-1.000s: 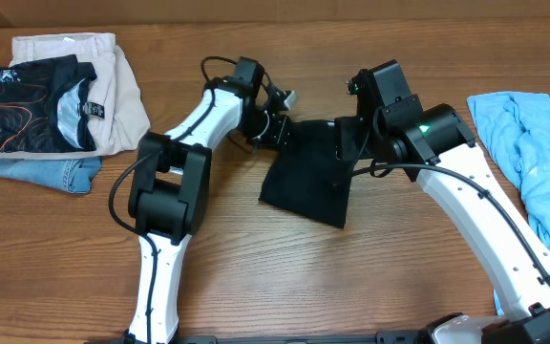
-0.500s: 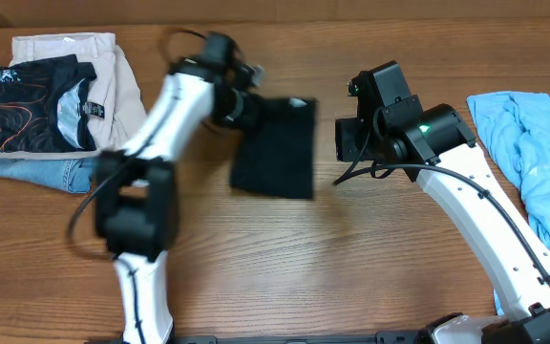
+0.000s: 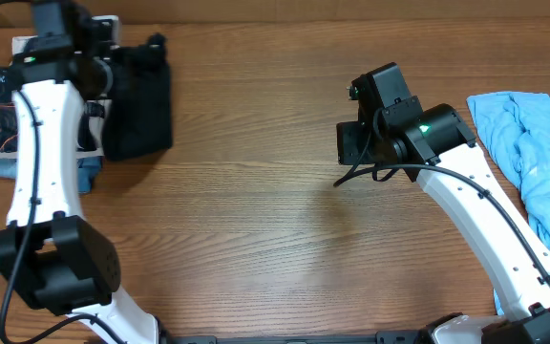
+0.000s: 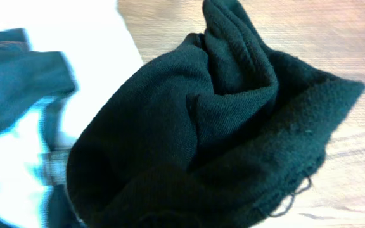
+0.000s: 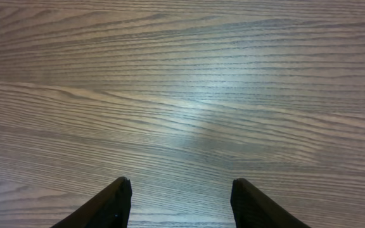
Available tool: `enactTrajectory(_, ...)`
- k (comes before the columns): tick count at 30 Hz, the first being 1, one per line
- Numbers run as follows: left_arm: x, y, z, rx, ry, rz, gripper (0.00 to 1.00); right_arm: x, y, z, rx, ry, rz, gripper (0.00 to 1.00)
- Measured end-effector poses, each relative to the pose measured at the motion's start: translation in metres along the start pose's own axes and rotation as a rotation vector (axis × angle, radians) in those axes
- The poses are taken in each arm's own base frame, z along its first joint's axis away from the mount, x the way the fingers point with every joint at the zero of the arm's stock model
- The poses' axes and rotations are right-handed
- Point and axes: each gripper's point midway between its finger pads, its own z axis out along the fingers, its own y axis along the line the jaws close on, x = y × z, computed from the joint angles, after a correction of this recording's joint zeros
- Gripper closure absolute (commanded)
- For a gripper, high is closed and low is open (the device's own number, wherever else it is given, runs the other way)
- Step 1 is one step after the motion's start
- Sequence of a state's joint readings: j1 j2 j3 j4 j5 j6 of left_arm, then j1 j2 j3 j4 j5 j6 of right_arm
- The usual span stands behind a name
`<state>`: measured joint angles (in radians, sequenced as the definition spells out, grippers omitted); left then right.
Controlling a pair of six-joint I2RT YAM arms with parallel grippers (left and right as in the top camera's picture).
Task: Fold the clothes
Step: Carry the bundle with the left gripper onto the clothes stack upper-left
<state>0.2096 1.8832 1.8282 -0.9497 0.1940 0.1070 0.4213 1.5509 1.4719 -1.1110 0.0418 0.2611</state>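
The folded black garment (image 3: 139, 105) will next go to the left in the overhead view with my left gripper, over the stack beside it, and then my left gripper will open.
A folded black garment (image 3: 139, 105) hangs from my left gripper (image 3: 113, 59) at the far left of the table, right beside a stack of folded clothes (image 3: 27, 115). In the left wrist view the black garment (image 4: 220, 133) fills the frame and hides the fingers; the stack's white and dark pieces (image 4: 24, 126) lie to its left. My right gripper (image 3: 349, 143) is open and empty above bare wood at centre right; its two fingertips (image 5: 181, 202) show over the table. A crumpled light blue garment (image 3: 533, 162) lies at the right edge.
The stack holds a beige piece (image 3: 113, 67), a black printed piece (image 3: 12, 110) and a denim piece (image 3: 36, 172). The wooden table (image 3: 275, 239) stretches between the two arms.
My left arm has swung the black garment from the table's centre to the far left, beside the stack. My right gripper let the garment go and has stayed in place.
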Motion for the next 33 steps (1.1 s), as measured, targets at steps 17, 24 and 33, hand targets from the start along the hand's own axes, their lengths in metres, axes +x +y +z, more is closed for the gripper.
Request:
enactTrajectory(17,-0.047,0.128,-0.06,-0.185,-0.259,-0.118,0.96,0.001,0.0,0.0,0.001,0.004,0.0,0.45)
enactTrajectory(24,-0.042,0.163,-0.057,-0.227,-0.272,-0.162,0.94,0.001,0.0,0.0,0.001,0.004,0.0,0.46)
enactTrajectory(33,-0.023,0.192,-0.017,-0.235,-0.203,-0.209,0.92,0.001,0.0,0.0,0.001,0.004,0.0,0.46)
